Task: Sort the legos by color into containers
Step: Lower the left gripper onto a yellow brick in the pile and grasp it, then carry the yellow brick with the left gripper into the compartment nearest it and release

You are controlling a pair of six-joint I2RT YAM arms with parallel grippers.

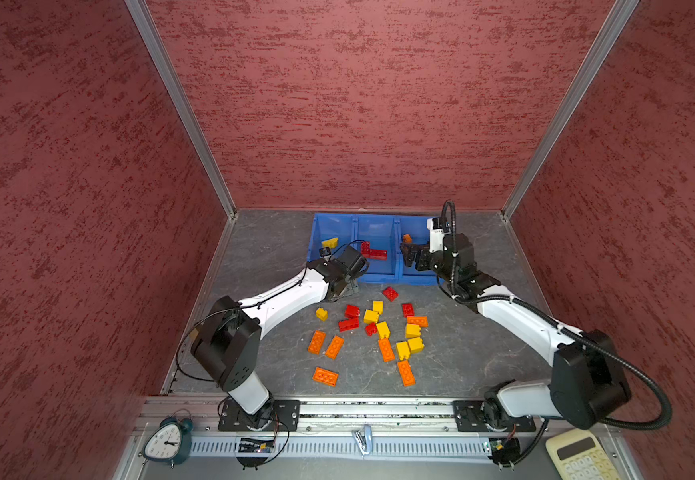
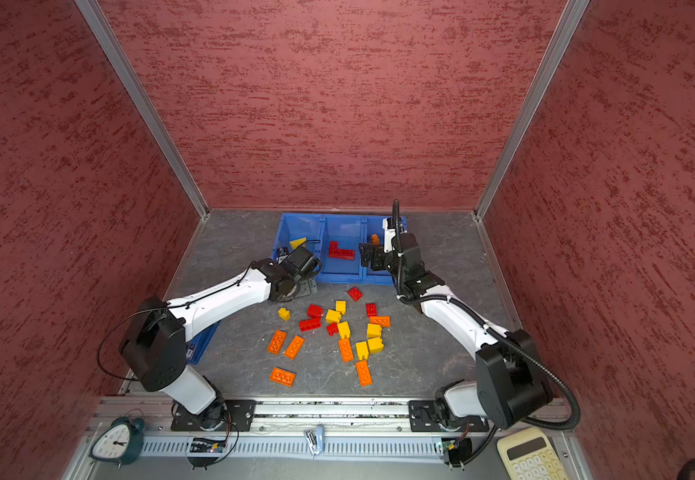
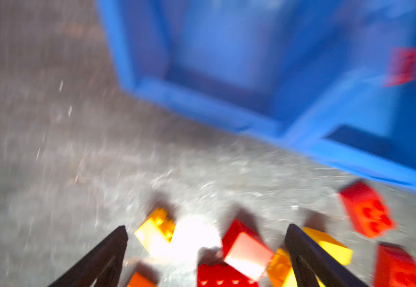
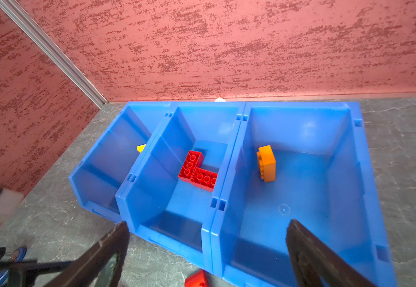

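Observation:
The lone yellow brick point(image 3: 155, 231) lies below my left gripper and nearer my base, clear of the pile, so my left gripper will move back and go down around it.
The containers are three joined blue bins point(image 1: 379, 277) at the back of the table. The left bin holds a yellow brick point(image 1: 330, 242), the middle one red bricks point(image 4: 198, 171), the right one an orange brick point(image 4: 266, 162). Several red, yellow and orange legos point(image 1: 373, 328) lie loose in front of the bins. My left gripper point(image 3: 207, 238) is open and empty, low over the pile's edge nearest the bins, with a yellow brick point(image 3: 156, 228) and a red brick point(image 3: 244, 246) below it. That view is blurred. My right gripper point(image 4: 208, 238) is open and empty above the front walls of the middle and right bins.
Red textured walls point(image 1: 358, 104) close in the back and sides. A metal rail point(image 1: 358, 409) carrying both arm bases runs along the front. A clock point(image 1: 167, 442) and a calculator point(image 1: 582, 457) sit in front of it. Another blue box point(image 2: 202, 345) shows under the left arm.

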